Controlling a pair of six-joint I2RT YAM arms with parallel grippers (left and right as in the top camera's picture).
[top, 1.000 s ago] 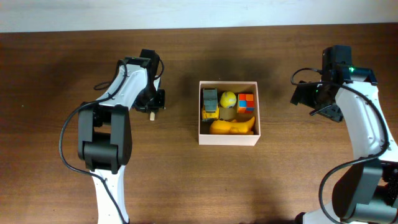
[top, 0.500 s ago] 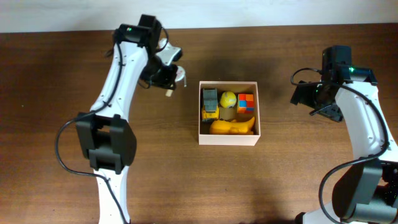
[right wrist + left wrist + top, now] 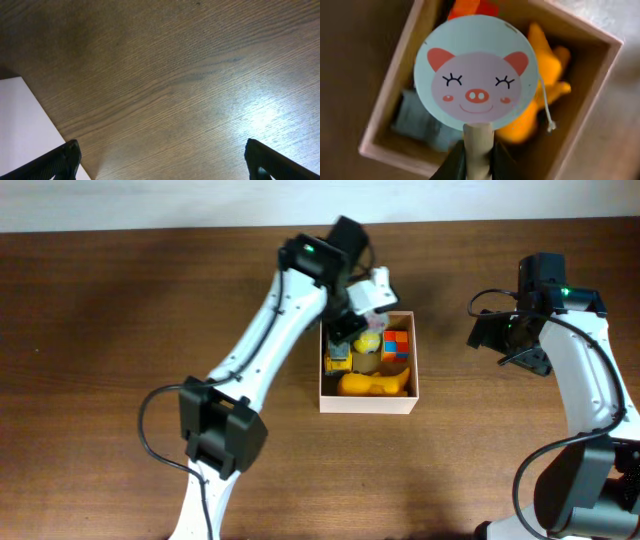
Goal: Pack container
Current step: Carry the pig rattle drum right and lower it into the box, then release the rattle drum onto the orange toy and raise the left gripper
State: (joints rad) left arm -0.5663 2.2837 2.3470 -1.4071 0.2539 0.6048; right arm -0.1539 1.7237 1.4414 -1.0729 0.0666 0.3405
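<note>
The robot's left gripper will next move back and down to the free gap between cube and orange toy and let go of the drum there.
The container (image 3: 368, 402) is a square shallow box with white walls at the table's middle; it also shows in the left wrist view (image 3: 600, 90). Inside lie a grey-and-yellow toy truck (image 3: 338, 346), a yellow ball (image 3: 368, 341), a coloured cube (image 3: 396, 346) and an orange toy (image 3: 376, 384). My left gripper (image 3: 479, 162) is shut on the wooden handle of a round pig-face rattle drum (image 3: 476, 75) and holds it above the container's far side; the drum shows from overhead (image 3: 372, 292) too. My right gripper (image 3: 497, 338) is open and empty, over bare table right of the container.
The brown wooden table (image 3: 100, 360) surrounds the container. A white wall edge (image 3: 20, 130) shows at the lower left of the right wrist view.
My left arm has swung right from the table's left side, carrying the rattle drum to above the container. The right arm has not moved.
</note>
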